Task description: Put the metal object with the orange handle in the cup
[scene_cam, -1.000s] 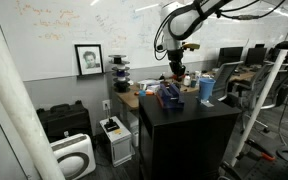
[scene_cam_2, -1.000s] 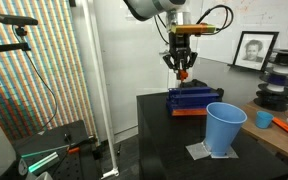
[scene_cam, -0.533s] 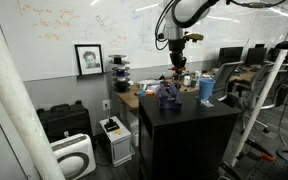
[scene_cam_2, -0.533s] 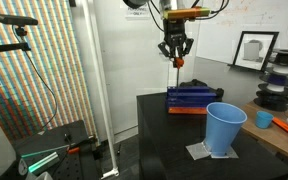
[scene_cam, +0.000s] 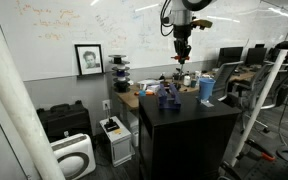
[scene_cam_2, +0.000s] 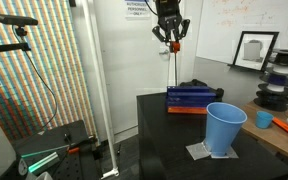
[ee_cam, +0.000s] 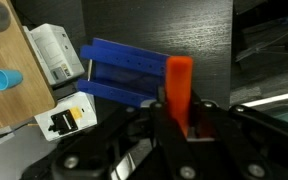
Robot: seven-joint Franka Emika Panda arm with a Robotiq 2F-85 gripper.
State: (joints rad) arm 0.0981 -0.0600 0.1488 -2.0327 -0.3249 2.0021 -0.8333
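The tool [scene_cam_2: 173, 62] in my gripper will swing across toward the cup next. Then it will go down over the cup's open top.
My gripper [scene_cam_2: 171, 38] is shut on the orange handle of the slim metal tool [scene_cam_2: 173, 62], which hangs straight down high above the black table. In an exterior view the gripper [scene_cam: 183, 48] holds the tool [scene_cam: 183, 59] well above the dark blue blocky object [scene_cam: 168, 95]. The wrist view shows the orange handle [ee_cam: 178, 88] clamped in the gripper [ee_cam: 179, 115], with the blue block [ee_cam: 134, 75] far below. The light blue cup [scene_cam_2: 224, 128] stands upright on strips of grey tape near the table's corner, apart from the gripper; it also shows in an exterior view [scene_cam: 206, 89].
The black table [scene_cam_2: 159, 140] carries the blue block [scene_cam_2: 191, 98] and the cup. A wooden desk [scene_cam_2: 284, 130] with a small blue cup and clutter stands beside it. A whiteboard, a framed portrait [scene_cam: 88, 59] and floor boxes surround the area.
My gripper has risen straight up from just above the blue block, carrying the orange-handled tool with it. The cup and the block have not moved.
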